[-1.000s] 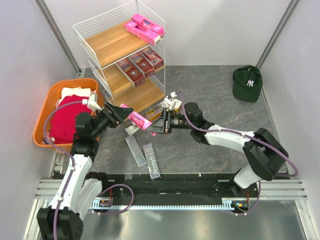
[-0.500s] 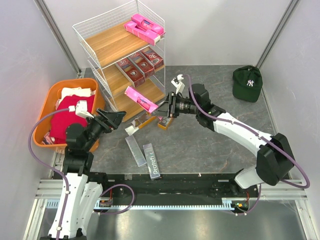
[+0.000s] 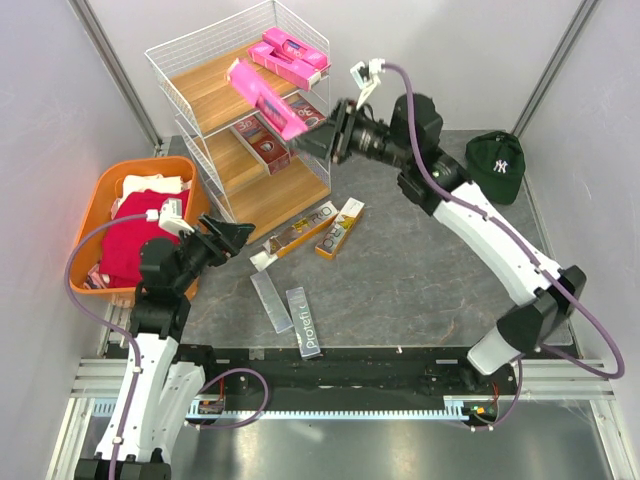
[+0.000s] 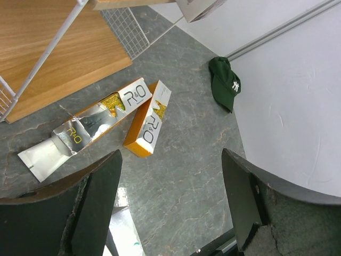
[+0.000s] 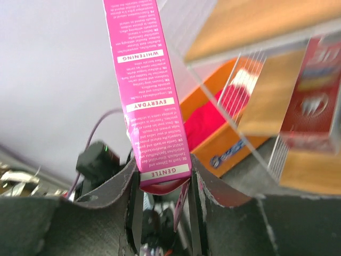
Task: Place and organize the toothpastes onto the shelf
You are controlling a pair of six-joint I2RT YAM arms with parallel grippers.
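My right gripper is going to move outward next and bring its box onto the bare wood beside the pink boxes on the top board of the shelf. Then it will release the box.
My right gripper (image 3: 320,140) is shut on one end of a hot pink toothpaste box (image 3: 264,98), held in the air in front of the top board of the white wire shelf (image 3: 210,88). In the right wrist view the box (image 5: 139,80) stands up from between the jaws (image 5: 162,172). Pink boxes (image 3: 290,55) lie on the top board and dark red ones (image 3: 262,142) on the middle board. Two gold-white-black boxes (image 3: 305,230) (image 4: 151,124) and two silver ones (image 3: 272,300) lie on the table. My left gripper (image 3: 236,236) (image 4: 170,156) hangs open and empty near the shelf's foot.
An orange basket (image 3: 92,220) with red and white cloths stands left of the shelf, beside my left arm. A dark green cap (image 3: 494,166) (image 4: 224,82) lies at the back right. Grey walls close in both sides.
The right gripper has carried the pink box from beside the left gripper up and back to the shelf's top level. The left arm has drawn back toward the basket.
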